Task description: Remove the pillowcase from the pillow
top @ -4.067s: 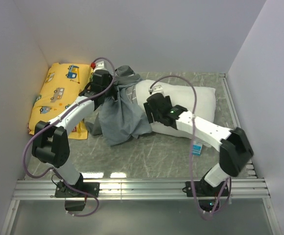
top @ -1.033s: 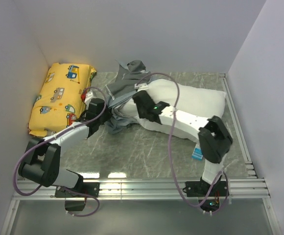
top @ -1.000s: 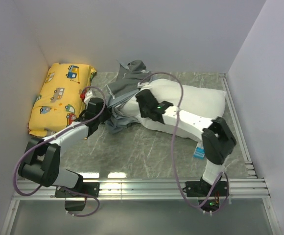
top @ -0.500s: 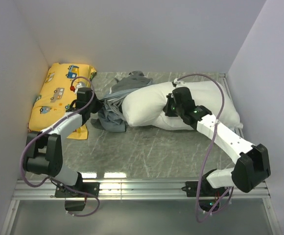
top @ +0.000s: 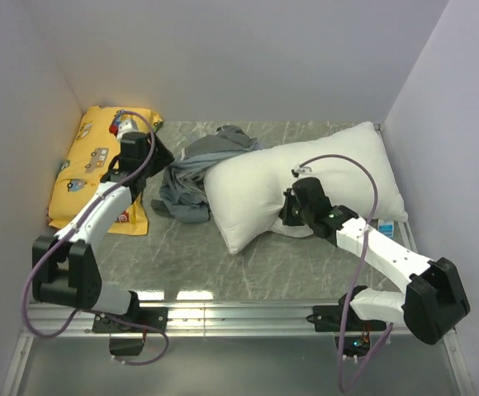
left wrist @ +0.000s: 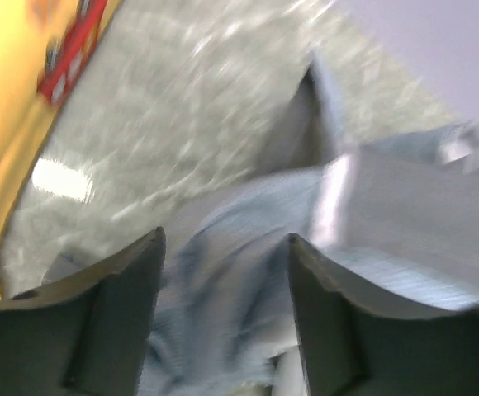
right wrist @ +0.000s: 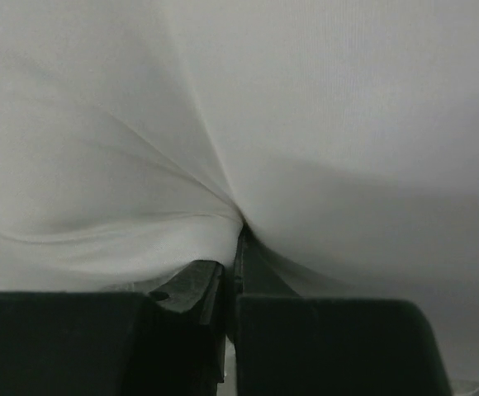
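Next, the right gripper stays nearly still at the pillow's near side and opens its fingers to release the pillow's white fold (top: 278, 218) (right wrist: 216, 234), since the pillow lies bare.
The plump white pillow (top: 314, 169) lies bare across the middle and right of the table. The grey-blue pillowcase (top: 192, 172) is a crumpled heap to its left, touching the pillow's left end. My left gripper (top: 158, 158) hovers at the heap's left edge. In the left wrist view its jaws (left wrist: 227, 247) stand open with the pillowcase (left wrist: 363, 206) lying beyond them, nothing pinched. My right gripper (top: 289, 208) is at the pillow's near side. The right wrist view shows the gripper (right wrist: 238, 235) shut on a fold of the white pillow (right wrist: 305, 107).
A yellow vehicle-print cushion (top: 91, 169) lies against the left wall, right behind my left arm, and shows in the left wrist view (left wrist: 8, 115). A blue-white tag (top: 384, 226) sits at the pillow's near right edge. Walls close in on three sides; a metal rail (top: 239, 309) runs along the front.
My left gripper has opened and let go of the pillowcase, drawing back toward the yellow cushion. My right arm has dragged the pillow right and nearer, clear of the pillowcase.
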